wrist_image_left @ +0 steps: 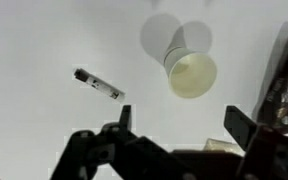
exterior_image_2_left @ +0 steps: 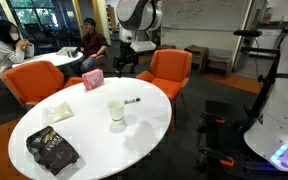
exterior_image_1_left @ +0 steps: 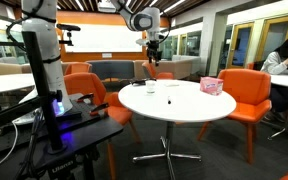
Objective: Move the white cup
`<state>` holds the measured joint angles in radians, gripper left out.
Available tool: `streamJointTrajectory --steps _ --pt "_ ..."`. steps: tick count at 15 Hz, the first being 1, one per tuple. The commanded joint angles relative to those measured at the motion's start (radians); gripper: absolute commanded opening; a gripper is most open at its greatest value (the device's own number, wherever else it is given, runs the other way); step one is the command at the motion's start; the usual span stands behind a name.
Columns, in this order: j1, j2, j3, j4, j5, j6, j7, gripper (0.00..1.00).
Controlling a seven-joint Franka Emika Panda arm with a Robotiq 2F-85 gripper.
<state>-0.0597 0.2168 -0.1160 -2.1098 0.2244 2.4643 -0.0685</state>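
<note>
My gripper needs to lower toward the white cup [exterior_image_2_left: 116, 111], fingers astride its rim beside the marker, since the cup stands upright, open rim facing my raised gripper.
The white cup [exterior_image_2_left: 116, 111] stands upright on the round white table [exterior_image_2_left: 154, 125], near its middle. In the wrist view the cup [wrist_image_left: 191, 72] is seen from above, empty, just beyond and between my fingers. My gripper [wrist_image_left: 181, 125] is open and empty, held high above the table and well clear of the cup. It shows in both exterior views [exterior_image_1_left: 154, 60] [exterior_image_2_left: 126, 62], hanging over the table's far part.
A small dark marker [wrist_image_left: 99, 84] lies beside the cup [exterior_image_2_left: 131, 101]. A pink box [exterior_image_2_left: 92, 79] [exterior_image_1_left: 211, 86] stands near the table edge. A dark snack bag [exterior_image_2_left: 51, 150] and a clear plastic packet [exterior_image_2_left: 59, 112] lie on the table. Orange chairs [exterior_image_2_left: 169, 68] surround it.
</note>
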Motion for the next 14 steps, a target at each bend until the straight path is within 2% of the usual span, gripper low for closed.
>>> streamJointTrajectory --steps 1,6,12,13,14 --pt "-0.040 0.141 0.040 0.117 0.051 -0.019 -0.002 1.00" --pt "-0.061 0.272 0.067 0.184 0.037 -0.028 0.012 1.00" --pt "-0.060 0.343 0.092 0.205 0.028 -0.034 0.017 1.00" --pt "-0.060 0.353 0.095 0.207 0.026 -0.036 0.015 0.93" --pt "-0.060 0.362 0.097 0.208 0.025 -0.037 0.015 0.77"
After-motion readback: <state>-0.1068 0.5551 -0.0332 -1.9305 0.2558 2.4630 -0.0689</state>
